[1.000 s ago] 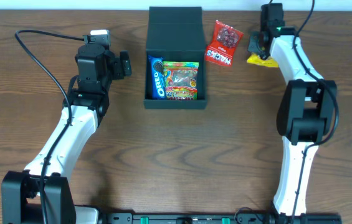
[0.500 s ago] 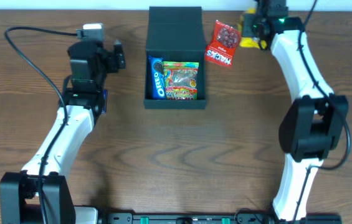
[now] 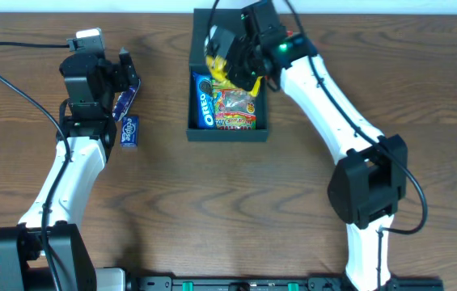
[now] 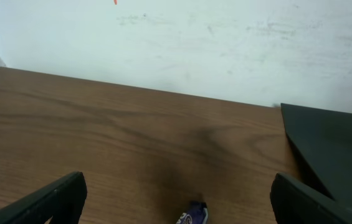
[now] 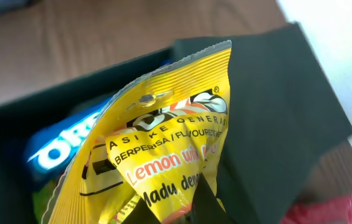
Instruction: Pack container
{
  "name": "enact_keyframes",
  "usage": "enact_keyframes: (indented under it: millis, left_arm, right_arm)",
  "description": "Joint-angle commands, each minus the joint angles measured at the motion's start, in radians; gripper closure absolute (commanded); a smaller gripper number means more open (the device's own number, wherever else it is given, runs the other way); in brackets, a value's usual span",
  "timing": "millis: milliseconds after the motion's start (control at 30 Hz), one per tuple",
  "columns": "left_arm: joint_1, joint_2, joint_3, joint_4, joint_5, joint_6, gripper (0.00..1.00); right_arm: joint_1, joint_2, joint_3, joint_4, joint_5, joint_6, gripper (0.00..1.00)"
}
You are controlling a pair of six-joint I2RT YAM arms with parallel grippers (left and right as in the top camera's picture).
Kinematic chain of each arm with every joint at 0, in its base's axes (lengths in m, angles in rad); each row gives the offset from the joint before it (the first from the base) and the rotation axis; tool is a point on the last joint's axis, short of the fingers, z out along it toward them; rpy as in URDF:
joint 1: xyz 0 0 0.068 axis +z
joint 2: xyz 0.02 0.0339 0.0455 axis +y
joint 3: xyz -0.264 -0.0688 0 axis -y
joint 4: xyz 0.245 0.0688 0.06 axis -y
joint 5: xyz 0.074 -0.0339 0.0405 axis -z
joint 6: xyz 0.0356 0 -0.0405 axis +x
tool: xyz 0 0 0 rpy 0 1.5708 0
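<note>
The open container has a spot at its lid end beside the blue Oreo packet, and my right gripper will go down into the container there next.
The dark teal-black container stands open at the table's back middle, its lid flipped back. Inside lie a blue Oreo packet and a colourful candy packet. My right gripper is shut on a yellow lemon snack packet and holds it above the open container. My left gripper is open, over a purple snack bar lying on the table left of the container; the bar's tip shows in the left wrist view between the fingers.
The table's back edge and a white wall lie just behind the container. A red packet's corner shows in the right wrist view, beside the lid. The right arm crosses the table's right half.
My right gripper has carried the yellow packet from the back right corner leftward to above the container. My left arm moved left and back, uncovering the purple bar. The red packet is now hidden overhead.
</note>
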Motion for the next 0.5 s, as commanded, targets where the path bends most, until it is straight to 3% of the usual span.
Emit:
enact_keyframes:
  millis: [0, 267, 400, 467]
  left_arm:
    - [0.003, -0.013, 0.005, 0.002, -0.006, 0.018, 0.05]
    - [0.003, -0.013, 0.005, 0.001, -0.006, 0.018, 0.05]
    - [0.003, -0.013, 0.005, 0.001, -0.006, 0.018, 0.05]
    - [0.003, -0.013, 0.005, 0.000, -0.006, 0.018, 0.05]
  right_arm:
    - [0.008, 0.048, 0.005, -0.005, -0.003, -0.127, 0.99]
    - [0.007, 0.150, 0.005, 0.033, 0.042, -0.118, 0.99]
    - [0.006, 0.200, 0.005, 0.096, 0.112, -0.027, 0.98]
    - [0.007, 0.221, 0.005, 0.122, 0.219, 0.029, 0.92]
